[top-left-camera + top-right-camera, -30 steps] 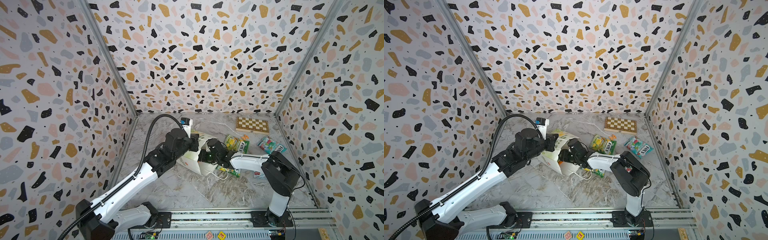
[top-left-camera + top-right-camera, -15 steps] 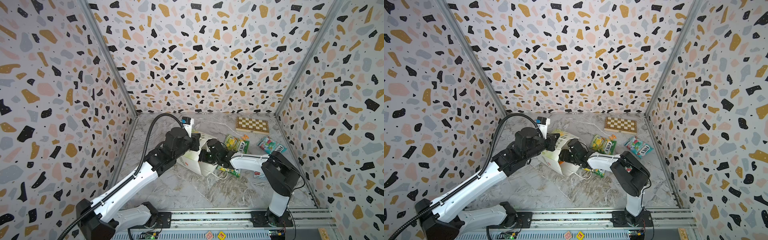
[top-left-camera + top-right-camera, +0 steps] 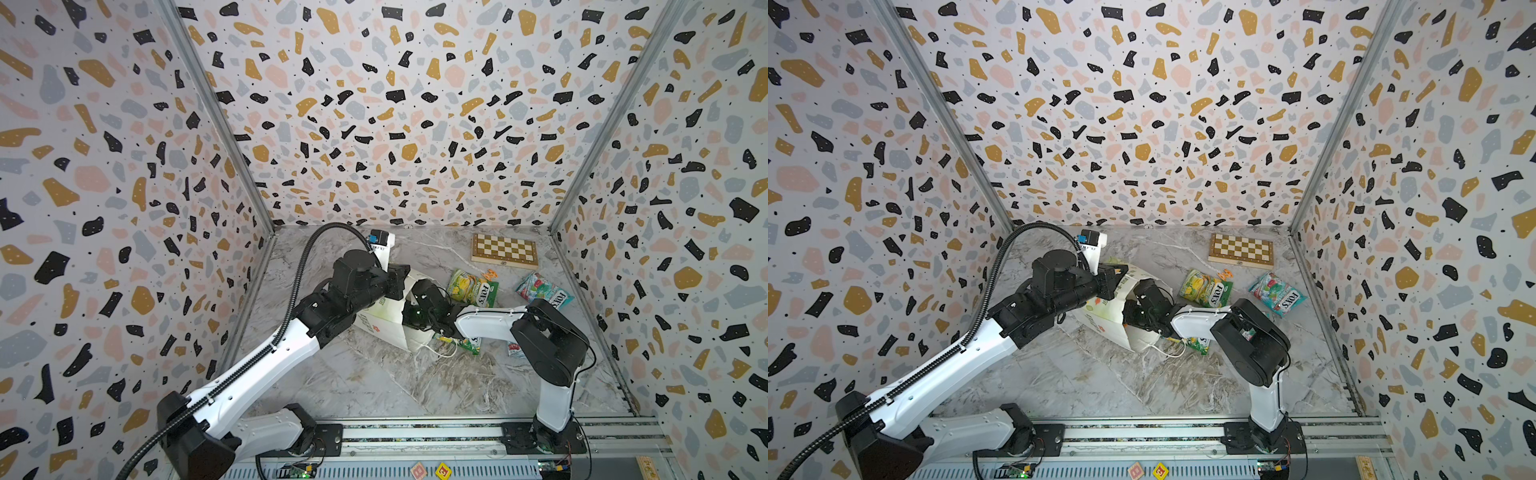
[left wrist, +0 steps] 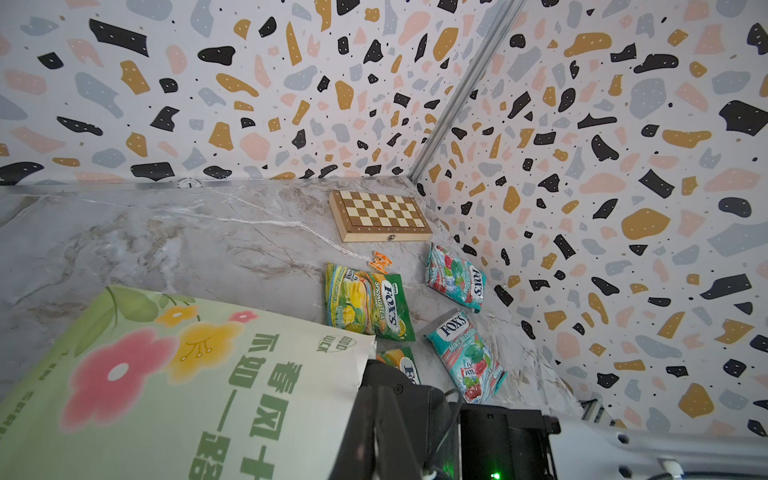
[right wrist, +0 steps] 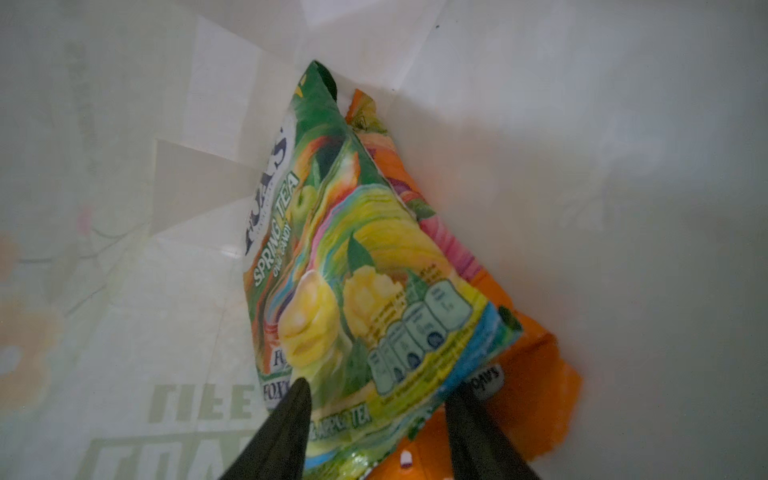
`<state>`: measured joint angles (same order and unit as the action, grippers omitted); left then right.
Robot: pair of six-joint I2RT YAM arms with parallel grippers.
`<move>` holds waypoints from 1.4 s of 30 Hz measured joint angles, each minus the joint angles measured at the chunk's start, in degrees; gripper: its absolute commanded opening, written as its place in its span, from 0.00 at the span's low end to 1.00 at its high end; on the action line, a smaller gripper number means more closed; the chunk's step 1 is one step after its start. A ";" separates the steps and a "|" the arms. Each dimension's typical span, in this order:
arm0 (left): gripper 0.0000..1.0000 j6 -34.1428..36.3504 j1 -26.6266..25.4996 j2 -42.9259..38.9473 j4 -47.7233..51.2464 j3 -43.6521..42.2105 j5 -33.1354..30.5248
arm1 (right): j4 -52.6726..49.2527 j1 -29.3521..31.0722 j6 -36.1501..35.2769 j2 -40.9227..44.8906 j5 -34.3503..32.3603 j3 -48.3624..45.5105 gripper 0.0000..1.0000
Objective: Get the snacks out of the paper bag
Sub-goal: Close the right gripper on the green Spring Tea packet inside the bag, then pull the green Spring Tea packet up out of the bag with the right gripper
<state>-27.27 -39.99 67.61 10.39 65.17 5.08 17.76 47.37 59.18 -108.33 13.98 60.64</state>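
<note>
The right gripper turns the wrist next, eases toward the bag's opening and closes there, as the green packet's near end (image 5: 364, 430) lies between its open fingers.
The paper bag (image 3: 380, 326) (image 3: 1100, 318) lies on its side with its mouth to the right. My left gripper (image 3: 400, 277) (image 4: 374, 390) is shut on the upper rim of that mouth and holds it up. My right gripper (image 5: 378, 386) reaches inside the bag, its wrist still in sight in both top views. Its fingers (image 5: 297, 399) stand apart astride the near end of a green snack packet (image 5: 353, 270), which lies on an orange packet (image 5: 532, 374). Outside lie a green packet (image 3: 471, 286) (image 4: 368, 305), a teal one (image 3: 544, 291) (image 4: 455, 276), another teal one (image 4: 465, 355) and a green one (image 3: 457, 344) under the right arm.
A wooden chessboard (image 3: 504, 250) (image 3: 1241, 250) lies at the back right. A small orange trinket (image 3: 490, 274) (image 4: 381, 262) sits beside the green packet. The bag's white cord handle (image 3: 436, 353) trails on the marble floor. Patterned walls close in three sides.
</note>
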 measured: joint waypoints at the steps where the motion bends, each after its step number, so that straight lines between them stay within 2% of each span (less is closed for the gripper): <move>1: 0.00 -0.26 0.00 0.28 -0.17 0.37 0.57 | 1.40 0.00 0.44 0.00 0.55 -0.20 0.51; 6: 0.00 -0.85 0.00 0.55 -1.46 1.11 2.43 | 8.41 0.00 2.12 0.00 2.84 -1.38 0.36; 15: 0.00 -1.05 0.00 0.52 -1.84 1.16 3.02 | 13.03 -0.11 3.26 0.00 3.65 -3.61 0.00; 25: 0.00 -0.90 0.00 -0.39 -0.92 1.16 0.22 | 13.57 -0.59 2.01 1.22 3.08 -6.25 0.00; 42: 0.00 -0.66 0.00 -1.49 3.10 1.16 -12.96 | 1.18 -0.74 -9.38 18.58 -1.75 -8.83 0.00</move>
<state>-27.92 -39.99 66.13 13.50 66.32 -7.88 18.94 46.63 49.80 -89.76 12.23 51.81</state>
